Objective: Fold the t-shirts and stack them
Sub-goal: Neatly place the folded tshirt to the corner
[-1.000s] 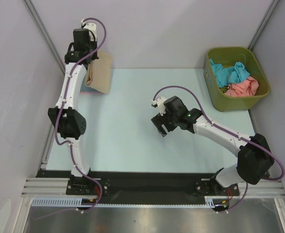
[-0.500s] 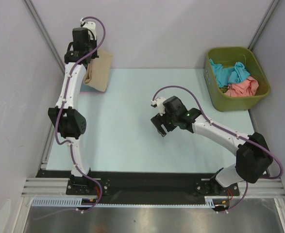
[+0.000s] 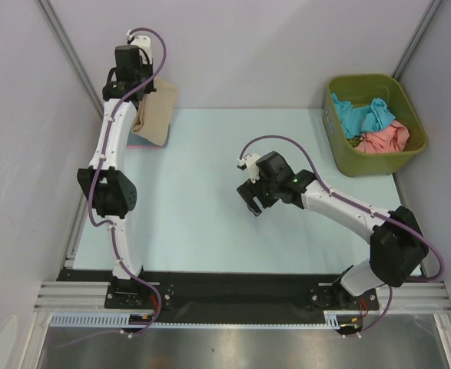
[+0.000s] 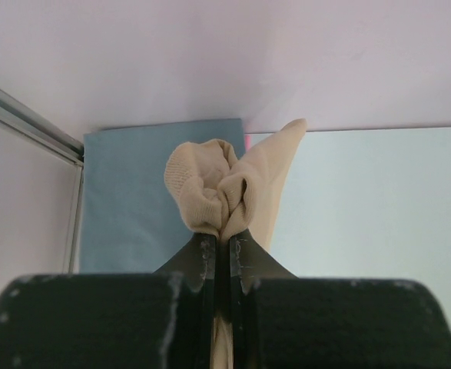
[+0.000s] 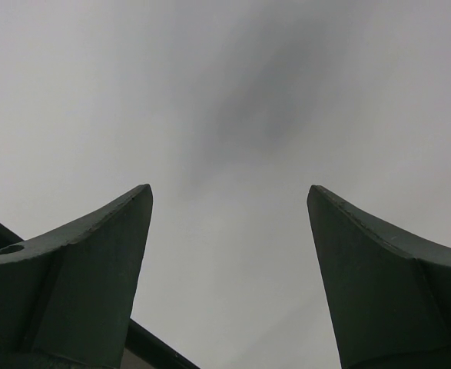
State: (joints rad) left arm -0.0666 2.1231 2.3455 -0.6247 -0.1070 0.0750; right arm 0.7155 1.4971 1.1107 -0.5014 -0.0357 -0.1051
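Note:
The fold goes down and left in the wrist view with my left gripper next, for release over the flat slate blue t-shirt (image 3: 136,141) (image 4: 133,200), which lies below it.
My left gripper (image 4: 223,234) is shut on a bunched fold of the tan t-shirt (image 4: 217,188) at the table's far left corner. In the top view the tan shirt (image 3: 154,115) hangs folded beside the left wrist. Under it in the left wrist view lies a flat slate blue t-shirt (image 4: 133,200), with a thin pink edge (image 4: 247,141) showing at its right side. My right gripper (image 3: 252,204) is open and empty over the middle of the table; in the right wrist view its fingers (image 5: 94,254) stand wide apart over bare surface.
An olive-green bin (image 3: 409,154) stands at the far right and holds a teal t-shirt (image 3: 363,115) and a salmon t-shirt (image 3: 385,138). Walls close in on the left, back and right. The pale table top (image 3: 202,231) lies between the arms.
My right gripper has drifted slightly left, still open. The tan shirt in my left gripper has shifted a little toward the far left corner.

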